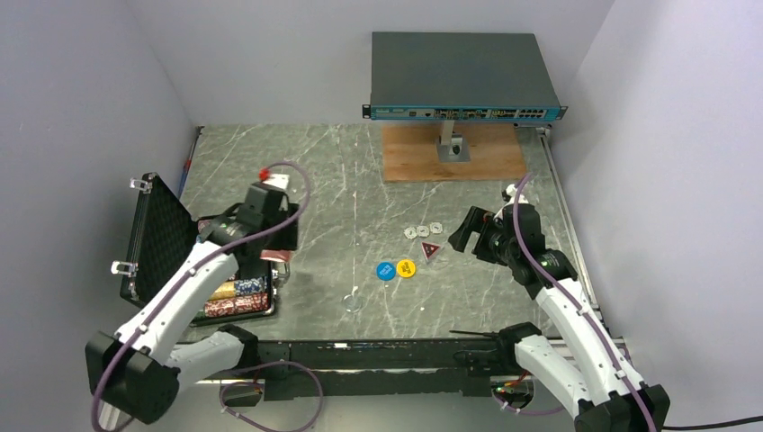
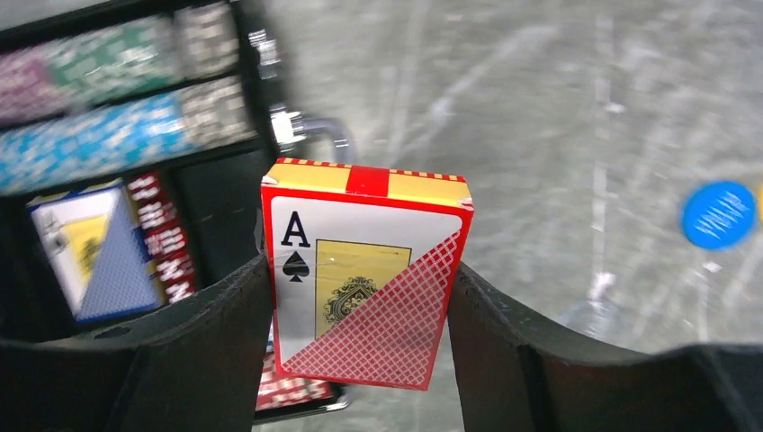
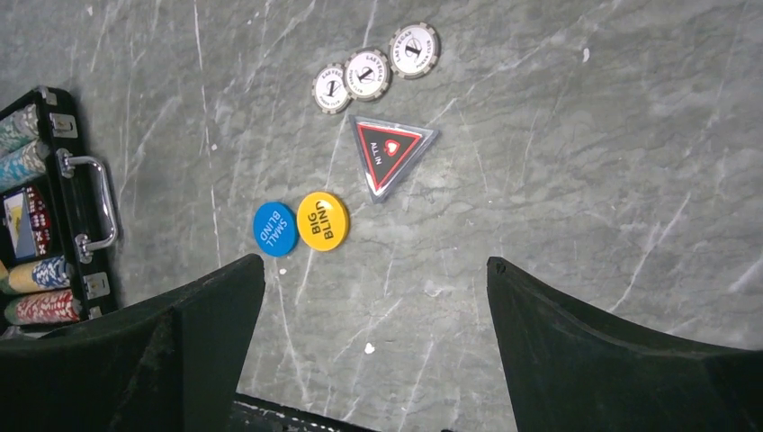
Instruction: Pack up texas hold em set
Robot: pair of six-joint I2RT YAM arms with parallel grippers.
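The left gripper moves leftward in the top view next, then down, to release the red-yellow card box in the slot (image 2: 216, 211) beside the dice, which is empty.
The black briefcase lies open at the left, its foam-lined lid (image 1: 160, 236) raised and rows of multicoloured chips (image 1: 238, 297) inside. My left gripper (image 1: 273, 245) hangs over its right edge, shut on the red-yellow card box (image 2: 360, 279), which it holds flat, face up, above the silver handle (image 2: 315, 135). A second card box (image 2: 90, 252) sits inside the case. The blue disc (image 1: 385, 270), yellow disc (image 1: 406, 267), red triangular token (image 1: 431, 250) and three small silvery chips (image 1: 423, 230) lie mid-table. My right gripper (image 1: 463, 232) is open and empty, hovering right of them; they show ahead of its jaws (image 3: 376, 270).
A big grey network switch (image 1: 463, 76) stands on a stand over a wooden board (image 1: 450, 153) at the back. A small clear ring-like thing (image 1: 354, 301) lies near the front middle. White walls close in on the left, back and right.
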